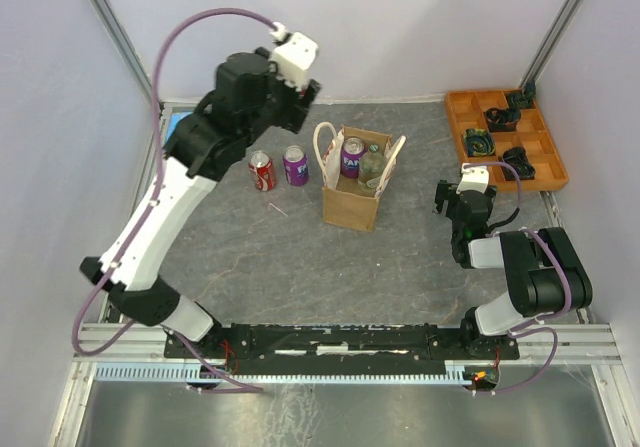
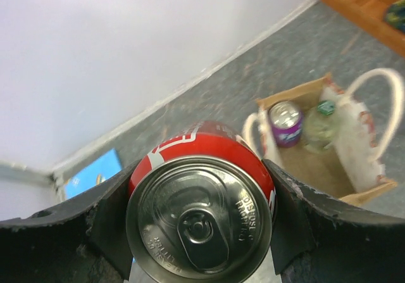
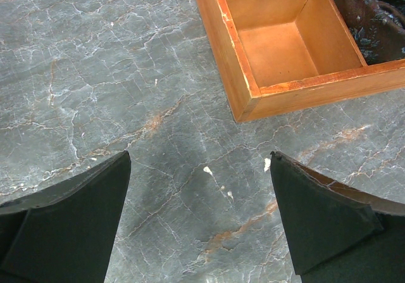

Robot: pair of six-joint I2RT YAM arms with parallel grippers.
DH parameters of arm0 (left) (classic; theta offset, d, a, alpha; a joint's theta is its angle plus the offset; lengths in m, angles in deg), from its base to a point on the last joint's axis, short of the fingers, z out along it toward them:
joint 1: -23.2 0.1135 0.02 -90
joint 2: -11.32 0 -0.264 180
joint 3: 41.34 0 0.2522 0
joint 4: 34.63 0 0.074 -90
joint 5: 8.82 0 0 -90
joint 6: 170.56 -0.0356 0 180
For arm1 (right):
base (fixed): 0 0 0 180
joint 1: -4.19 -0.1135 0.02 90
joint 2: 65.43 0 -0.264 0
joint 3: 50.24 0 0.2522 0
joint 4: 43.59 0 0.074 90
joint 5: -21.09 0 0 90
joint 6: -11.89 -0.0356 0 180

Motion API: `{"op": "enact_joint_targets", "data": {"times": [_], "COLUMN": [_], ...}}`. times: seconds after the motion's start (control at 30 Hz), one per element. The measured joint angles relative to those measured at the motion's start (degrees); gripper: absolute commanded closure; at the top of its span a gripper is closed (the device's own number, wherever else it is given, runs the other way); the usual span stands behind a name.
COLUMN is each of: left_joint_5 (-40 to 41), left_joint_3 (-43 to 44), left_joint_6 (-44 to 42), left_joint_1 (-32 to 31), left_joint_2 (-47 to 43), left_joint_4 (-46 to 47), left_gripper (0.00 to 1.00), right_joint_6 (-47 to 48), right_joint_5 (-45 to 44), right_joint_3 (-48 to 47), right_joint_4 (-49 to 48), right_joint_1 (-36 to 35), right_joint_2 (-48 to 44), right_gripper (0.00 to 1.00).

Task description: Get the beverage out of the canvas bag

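The free spot between the standing red can and the bag (image 1: 352,205) is below my left gripper, so my left gripper needs to go down with its can onto that bare tabletop next.
The tan canvas bag (image 1: 352,205) stands upright mid-table with cream loop handles. Inside it are a purple can (image 1: 352,155) and a clear green-capped bottle (image 1: 373,165). The left wrist view also shows the bag (image 2: 361,163), the purple can (image 2: 286,121) and the bottle (image 2: 321,121). My left gripper (image 1: 305,102) is up and to the left of the bag. In its wrist view the gripper (image 2: 202,197) is shut on a red can (image 2: 202,147), both fingers against its sides; my wrist hides this can from above. My right gripper (image 1: 450,202) is open and empty, low over the table right of the bag (image 3: 199,163).
A red can (image 1: 262,170) and a purple can (image 1: 295,164) stand on the table left of the bag. An orange compartment tray (image 1: 455,127) with dark parts sits at the back right; its corner (image 3: 234,49) is just ahead of my right gripper. A blue item (image 1: 178,124) lies at the back left.
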Motion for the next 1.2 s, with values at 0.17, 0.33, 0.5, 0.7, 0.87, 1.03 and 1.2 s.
{"op": "enact_joint_targets", "data": {"times": [0.17, 0.33, 0.5, 0.7, 0.87, 1.03, 1.2], "left_joint_5": [-1.4, -1.7, -8.2, -11.9, -13.0, -13.1, -13.1], "left_joint_3": [-14.9, -27.2, -40.4, -50.2, -54.5, -56.0, -56.0], "left_joint_6": [3.7, 5.8, 7.6, 9.2, 10.4, 10.7, 10.7], "left_joint_1": [10.0, 14.2, 13.3, 12.3, 11.6, 11.3, 11.1], "left_joint_2": [-9.4, -10.8, -10.7, -8.8, -6.1, -2.0, 2.6], "left_joint_4": [5.1, 7.8, 13.7, 20.8, 28.6, 34.1, 37.6], "left_gripper": [0.97, 0.97, 0.97, 0.97, 0.97, 0.97, 0.97], "right_joint_6": [0.0, 0.0, 0.0, 0.0, 0.0, 0.0, 0.0], "right_joint_5": [0.0, 0.0, 0.0, 0.0, 0.0, 0.0, 0.0], "right_joint_3": [0.0, 0.0, 0.0, 0.0, 0.0, 0.0, 0.0], "right_joint_4": [0.0, 0.0, 0.0, 0.0, 0.0, 0.0, 0.0], "right_joint_1": [0.0, 0.0, 0.0, 0.0, 0.0, 0.0, 0.0], "right_joint_2": [0.0, 0.0, 0.0, 0.0, 0.0, 0.0, 0.0], "right_gripper": [0.01, 0.01, 0.01, 0.01, 0.01, 0.01, 0.01]}}
